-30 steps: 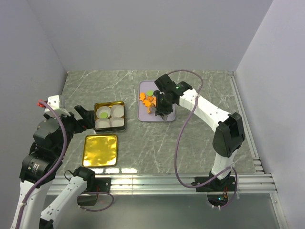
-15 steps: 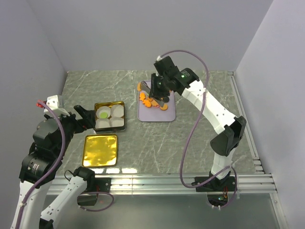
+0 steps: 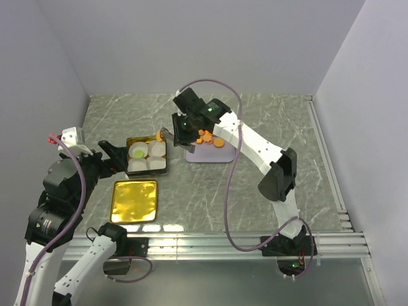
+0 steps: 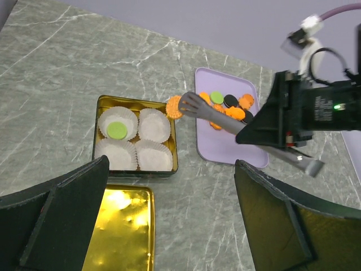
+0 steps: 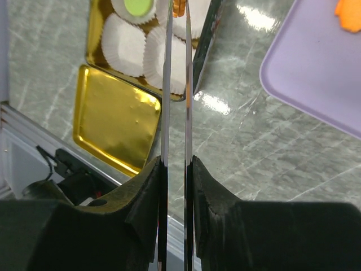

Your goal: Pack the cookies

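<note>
The back cup beside the lime green cookie is empty. Next, my right gripper moves toward the tin and lowers the orange cookie into that cup.
My right gripper is shut on metal tongs, which pinch an orange cookie at the right rim of the gold tin. The tin holds white paper cups; the back left cup holds a lime green cookie. More orange, black and green cookies lie on the lilac tray. In the right wrist view the tongs run up between my fingers to the orange cookie. My left gripper is open and empty, held above the table near the tin's left side.
The gold tin lid lies flat in front of the tin, near the table's front edge. The lilac tray sits just right of the tin. A metal rail runs along the near edge.
My right arm has swung left from the lilac tray to the tin's right rim, carrying an orange cookie in the tongs. The left arm has not moved.
</note>
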